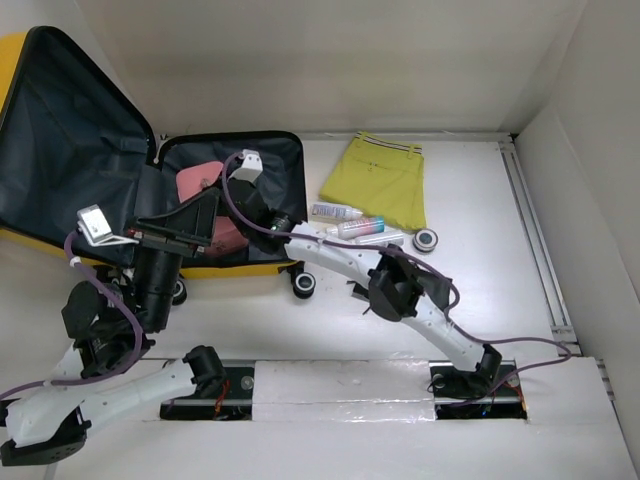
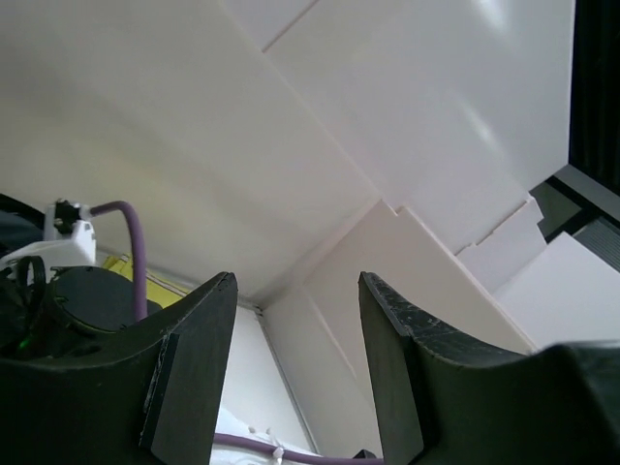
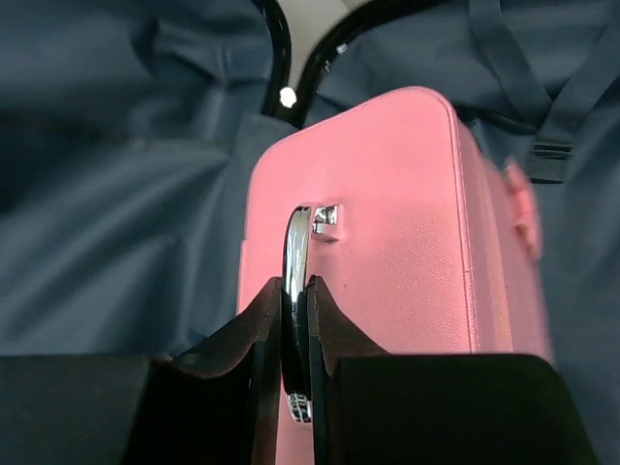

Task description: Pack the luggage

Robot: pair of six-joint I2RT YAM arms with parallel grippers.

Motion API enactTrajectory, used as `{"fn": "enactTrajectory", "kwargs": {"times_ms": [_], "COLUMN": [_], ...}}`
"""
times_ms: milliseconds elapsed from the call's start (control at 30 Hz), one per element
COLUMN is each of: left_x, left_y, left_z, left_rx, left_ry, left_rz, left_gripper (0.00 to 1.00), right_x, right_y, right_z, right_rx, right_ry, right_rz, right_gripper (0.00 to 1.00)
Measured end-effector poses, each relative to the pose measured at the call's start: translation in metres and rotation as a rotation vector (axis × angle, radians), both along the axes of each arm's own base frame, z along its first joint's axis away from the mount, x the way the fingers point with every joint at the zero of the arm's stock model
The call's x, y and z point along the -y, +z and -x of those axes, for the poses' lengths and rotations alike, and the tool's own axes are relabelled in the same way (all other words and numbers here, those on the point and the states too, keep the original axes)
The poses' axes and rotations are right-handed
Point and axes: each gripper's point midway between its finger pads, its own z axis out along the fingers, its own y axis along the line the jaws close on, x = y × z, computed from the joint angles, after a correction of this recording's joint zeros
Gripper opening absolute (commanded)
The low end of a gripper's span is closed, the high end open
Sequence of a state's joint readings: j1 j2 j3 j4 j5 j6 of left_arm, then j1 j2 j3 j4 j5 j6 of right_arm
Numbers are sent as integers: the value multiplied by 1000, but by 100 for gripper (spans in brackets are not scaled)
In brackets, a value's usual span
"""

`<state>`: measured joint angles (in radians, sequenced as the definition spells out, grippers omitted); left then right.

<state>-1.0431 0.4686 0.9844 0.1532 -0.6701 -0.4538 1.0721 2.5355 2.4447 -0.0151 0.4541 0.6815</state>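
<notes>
I will next swing my left gripper off the suitcase point(image 1: 70, 130). Then I will tip it downward and lower it to the folded edge of the pouch on the suitcase side.
The yellow suitcase point(image 1: 70, 130) lies open at the left, its lid raised and its dark grey lining point(image 3: 116, 194) showing. A small pink case point(image 1: 198, 178) sits in its lower half. In the right wrist view my right gripper point(image 3: 295, 286) is shut on the chrome handle point(image 3: 296, 242) of the pink case point(image 3: 387, 213). In the top view my right gripper point(image 1: 230, 205) reaches into the suitcase. My left gripper point(image 1: 195, 218) hovers over the suitcase's near side, tilted upward. In its wrist view it point(image 2: 295, 291) is open and empty, facing the white walls.
Folded yellow shorts point(image 1: 380, 178) lie on the table right of the suitcase. Three tubes point(image 1: 335, 212) point(image 1: 365, 228) and a small round black item point(image 1: 427, 239) lie next to them. A suitcase wheel point(image 1: 304, 283) sticks out near the right arm. White walls enclose the table.
</notes>
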Motion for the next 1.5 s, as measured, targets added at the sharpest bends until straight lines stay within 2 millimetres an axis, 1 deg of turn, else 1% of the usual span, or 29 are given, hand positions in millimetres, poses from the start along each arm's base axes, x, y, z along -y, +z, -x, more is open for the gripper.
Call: {"fn": "enactTrajectory", "kwargs": {"times_ms": [33,67,133,200,233,267,333,367,433,467,500,600,633,700,733,767,833,867,933,967,1000,1033,1067,1133,1200,1267,1400,1433,1500], "left_x": [-2,-3,-7,-10,-12,-12,-11,-8,-1,5,12,41,54,81,98,114,145,160,188,200,210,221,232,252,267,273,273,270,265], "left_y": [-2,-3,-9,-14,-17,-20,-27,-30,-35,-37,-41,-55,-62,-82,-97,-116,-160,-184,-229,-254,-275,-291,-303,-316,-323,-332,-362,-376,-396], "left_z": [-1,-2,-6,-10,-12,-15,-21,-25,-32,-35,-39,-50,-53,-59,-62,-66,-71,-74,-81,-83,-85,-88,-91,-96,-96,-90,-80,-79,-79], "left_rx": [-9,-16,-39,-65,-76,-91,-121,-132,-157,-165,-175,-196,-202,-219,-233,-254,-312,-347,-410,-440,-465,-481,-488,-490,-482,-483,-524,-549,-588], "left_ry": [13,23,50,86,102,120,156,167,186,188,189,154,127,66,29,-6,-72,-103,-156,-181,-204,-228,-252,-298,-346,-397,-468,-479,-490], "left_rz": [1,-1,-9,-16,-20,-28,-48,-61,-94,-111,-133,-210,-245,-309,-347,-387,-482,-538,-646,-714,-783,-842,-891,-954,-978,-983,-992,-1001,-1020], "left_gripper": [50,50,51,53,56,56,58,58,58,58,58,58,58,56,56,56,56,56,56,56,56,56,58,62,68,70,71,71,71], "right_x": [-1,-3,-10,-14,-14,-12,-3,5,29,46,68,150,190,265,306,342,404,426,452,462,470,477,484,497,506,512,518,518,518], "right_y": [1,3,12,24,30,35,45,49,65,76,89,132,140,151,148,144,128,115,88,73,59,47,34,13,0,-2,-1,-3,-7], "right_z": [0,0,2,6,7,9,14,17,18,17,15,-1,-8,-15,-17,-16,-5,5,27,35,42,48,53,64,74,81,87,87,88], "right_rx": [-8,-14,-20,-13,-8,-4,2,3,18,29,42,102,112,141,142,144,141,129,106,86,67,50,32,-3,-23,-22,-12,-14,-20], "right_ry": [-15,-23,-20,-8,-1,8,25,28,28,21,4,-87,-138,-240,-301,-362,-459,-491,-512,-514,-515,-516,-517,-521,-520,-515,-498,-492,-479], "right_rz": [-31,-61,-137,-191,-214,-221,-213,-196,-173,-163,-151,-152,-145,-139,-122,-107,-80,-58,-18,4,26,43,58,89,103,101,90,91,104], "right_gripper": [17,43,60,74,78,81,81,81,79,76,73,47,24,6,1,0,0,0,3,6,19,27,34,51,54,54,54,54,54]}}
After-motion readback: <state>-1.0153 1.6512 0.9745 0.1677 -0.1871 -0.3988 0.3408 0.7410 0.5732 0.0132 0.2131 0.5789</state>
